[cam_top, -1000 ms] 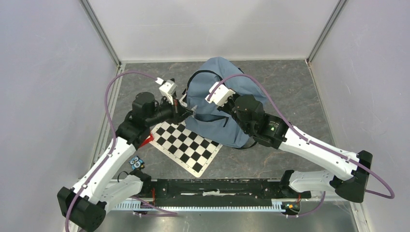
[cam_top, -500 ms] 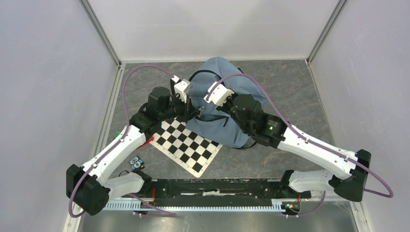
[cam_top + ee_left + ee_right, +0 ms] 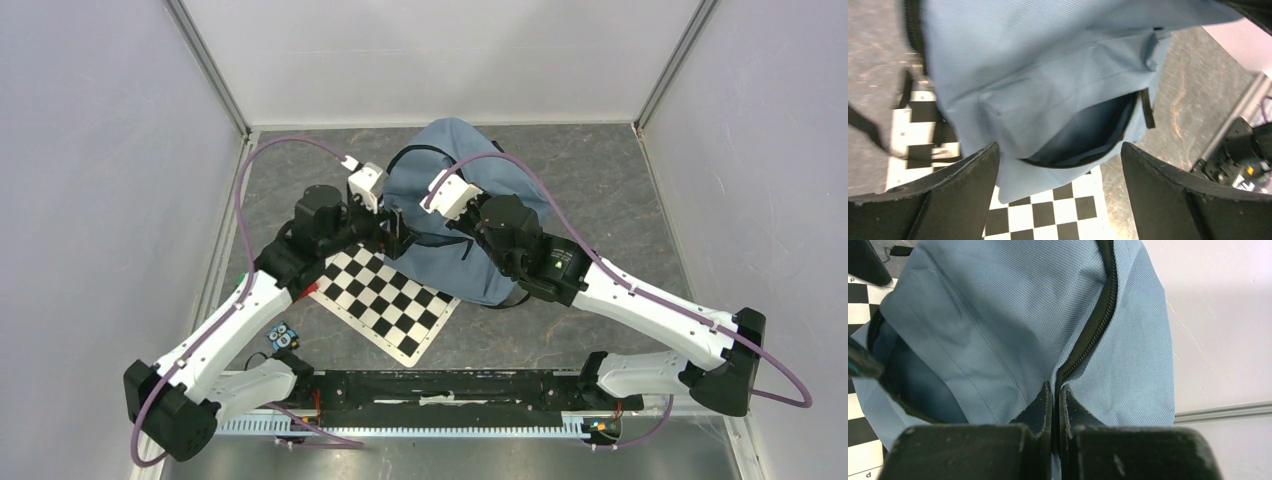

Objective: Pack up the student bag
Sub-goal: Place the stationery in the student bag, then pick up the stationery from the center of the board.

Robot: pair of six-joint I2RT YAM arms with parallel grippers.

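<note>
The robot's left gripper should next swing from the bag [image 3: 480, 180] back and down onto the green item, since the item is below that gripper, to its left in the top view.
The student bag [image 3: 480, 180], grey-blue with black zips, lies at the back centre of the table. Its front pocket [image 3: 1088, 130] gapes open and shows grey lining. My left gripper [image 3: 400, 238] hovers at the bag's left edge. In the left wrist view, the left gripper [image 3: 1058, 195] is wide open and empty, just short of the pocket mouth. My right gripper [image 3: 1054, 395] is shut on the bag's fabric beside the main zip [image 3: 1088, 335]. A thin dark stick-like thing [image 3: 860, 362] pokes out at the pocket's edge; I cannot tell what it is.
A black-and-white chequered mat [image 3: 385, 300] lies partly under the bag's near side. A small colourful item [image 3: 283, 337] sits by the left arm near the front rail. Grey walls close in the table on the left, back and right.
My left gripper was shut; it swung right to the bag's pocket and opened wide. The right gripper kept its hold on the bag.
</note>
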